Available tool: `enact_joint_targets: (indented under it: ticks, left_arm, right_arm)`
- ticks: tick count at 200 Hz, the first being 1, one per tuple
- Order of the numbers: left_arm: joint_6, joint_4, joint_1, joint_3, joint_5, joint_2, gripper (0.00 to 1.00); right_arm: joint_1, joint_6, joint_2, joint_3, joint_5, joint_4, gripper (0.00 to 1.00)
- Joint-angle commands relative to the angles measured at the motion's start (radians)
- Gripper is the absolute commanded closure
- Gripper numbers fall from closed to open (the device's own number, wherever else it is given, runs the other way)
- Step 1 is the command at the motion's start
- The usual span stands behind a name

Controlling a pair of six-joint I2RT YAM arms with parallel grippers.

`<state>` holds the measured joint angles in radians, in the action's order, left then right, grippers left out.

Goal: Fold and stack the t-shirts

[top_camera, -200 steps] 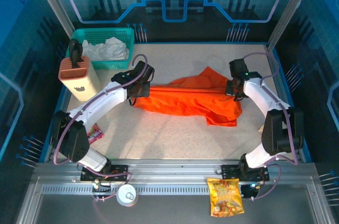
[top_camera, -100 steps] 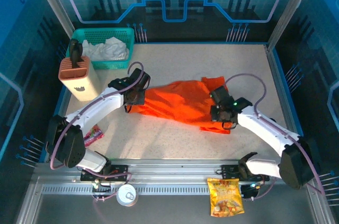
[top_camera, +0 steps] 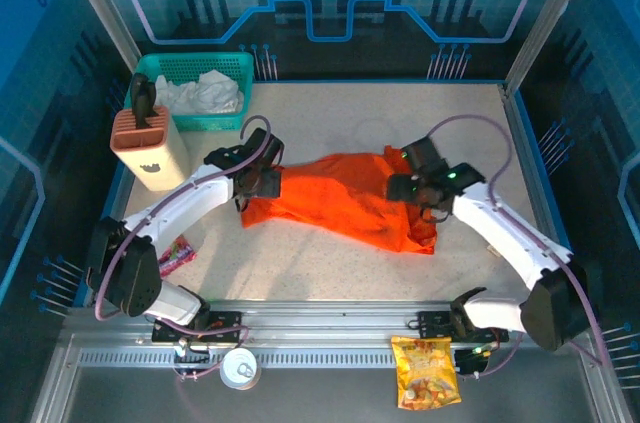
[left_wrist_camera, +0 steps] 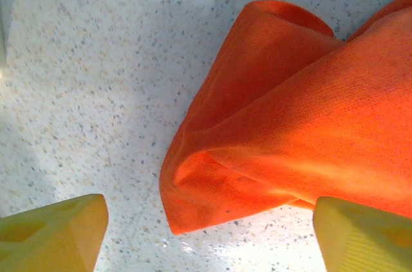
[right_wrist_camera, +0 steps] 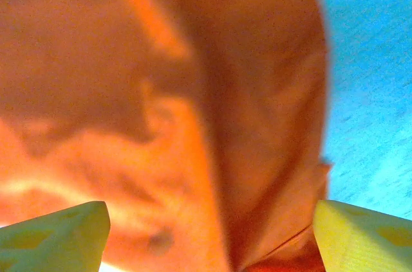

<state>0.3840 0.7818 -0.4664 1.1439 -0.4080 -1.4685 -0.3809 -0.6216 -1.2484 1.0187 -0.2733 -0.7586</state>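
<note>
The shirt's curled far corner [left_wrist_camera: 277,31] is below and outward of the left gripper, so the left gripper will move down and outward to it and close there, where the fold stands up.
One bright orange t-shirt [top_camera: 340,198] lies bunched in a rough fold across the middle of the table. My left gripper [top_camera: 262,181] hovers at its left end, open. In the left wrist view its yellow fingertips [left_wrist_camera: 55,233] stand wide apart around a folded corner of the t-shirt [left_wrist_camera: 309,124], not touching it. My right gripper [top_camera: 405,185] hangs over the shirt's right part, also open. In the right wrist view the orange cloth [right_wrist_camera: 193,92] lies under the spread jaws of that gripper [right_wrist_camera: 209,236], free of the pads.
A teal mesh basket [top_camera: 215,123] holding white cloth [top_camera: 205,93] stands at the back left. A beige holder [top_camera: 150,148] with dark handles stands beside it. A small pink packet [top_camera: 180,253] lies front left. A snack bag [top_camera: 427,371] and a can [top_camera: 240,368] sit on the front rail.
Both grippers went from shut on the shirt to open, letting it go. The right arm carried its end leftward over the shirt, then rose slightly. The shirt now lies narrower.
</note>
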Motion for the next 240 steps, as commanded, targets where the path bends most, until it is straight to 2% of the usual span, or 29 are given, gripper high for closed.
enact_joint_targets:
  ticks: [1,22,41,72,100,142,149,157,164,180,189,200,240]
  left_arm:
    - [-0.021,0.003,0.006,0.057,-0.014,-0.006,0.12]
    - [-0.038,-0.031,0.008,0.095,0.003,-0.08,0.11]
    - [-0.061,-0.074,0.01,0.136,0.02,-0.161,0.07]
    - [-0.079,-0.138,0.025,0.19,0.029,-0.305,0.07]
    - [-0.065,-0.195,0.054,0.219,0.072,-0.424,0.08]
    - [-0.071,-0.294,0.057,0.223,0.151,-0.465,0.11]
    - [-0.073,-0.303,0.057,0.224,0.168,-0.466,0.15]
    - [-0.074,-0.31,0.057,0.223,0.184,-0.466,0.27]
    - [-0.072,-0.315,0.057,0.224,0.197,-0.464,0.45]
    - [-0.069,-0.323,0.057,0.213,0.221,-0.452,0.84]
    - [-0.064,-0.327,0.057,0.199,0.221,-0.434,1.0]
    - [-0.06,-0.333,0.057,0.177,0.217,-0.397,1.0]
    - [-0.087,-0.36,0.055,0.113,0.275,-0.16,1.0]
  right_arm:
    - [0.139,0.084,-0.023,0.004,0.063,0.033,0.16]
    - [0.249,0.093,-0.115,0.015,0.159,0.111,0.17]
    - [0.294,0.094,-0.223,0.046,0.198,0.156,0.18]
    - [0.3,0.085,-0.385,0.106,0.203,0.168,0.23]
    - [0.3,0.042,-0.459,0.071,0.198,0.219,0.24]
    - [0.303,-0.018,-0.503,0.018,0.245,0.303,0.35]
    - [0.303,-0.025,-0.503,0.017,0.25,0.31,0.37]
    - [0.303,-0.031,-0.5,0.017,0.249,0.312,0.41]
    - [0.301,-0.034,-0.495,0.017,0.248,0.315,0.48]
    - [0.302,-0.038,-0.472,0.02,0.234,0.32,0.76]
    - [0.302,-0.033,-0.451,0.029,0.221,0.313,0.87]
    - [0.303,-0.014,-0.421,0.047,0.202,0.29,1.0]
    - [0.298,0.136,-0.219,0.131,0.107,0.224,1.0]
